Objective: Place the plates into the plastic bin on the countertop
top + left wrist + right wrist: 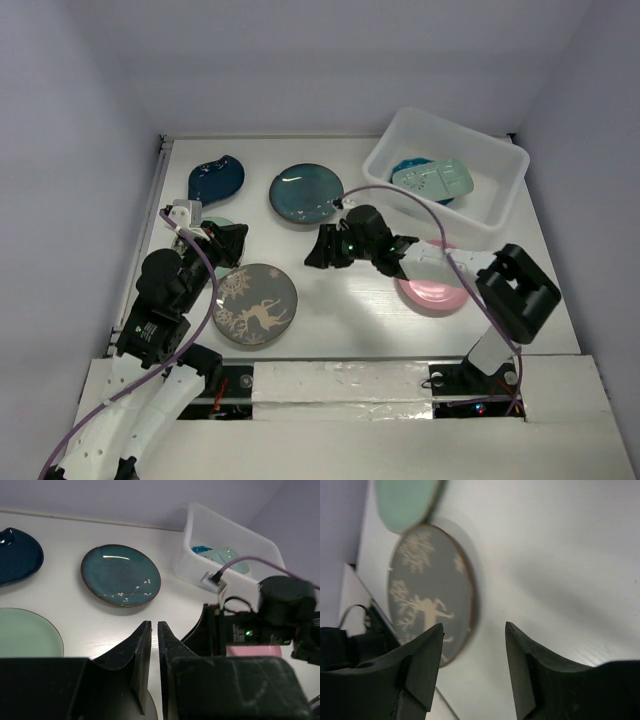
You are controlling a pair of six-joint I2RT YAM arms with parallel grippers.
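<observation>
My right gripper should next move down, back and to the left in the top view, because the rim of the grey deer plate is below it on that side.
The plastic bin (441,211) stands at the back right and holds the mint tray (434,180) on top of a bright blue plate (407,166). On the countertop (350,310) lie the navy leaf dish (215,178), the dark teal plate (306,193), the grey deer plate (254,304), a pale green plate (219,224) partly hidden by my left arm, and the pink plate (432,292) partly under my right arm. My left gripper (232,243) is slightly open and empty above the deer plate's far edge. My right gripper (318,250) is open and empty, just right of the deer plate (427,605).
The left wrist view shows the teal plate (121,575), the navy dish (17,555), the pale green plate (27,632), the bin (192,565) and my right wrist (280,615) close by. White walls enclose the back and both sides. A taped strip (340,378) runs along the front edge.
</observation>
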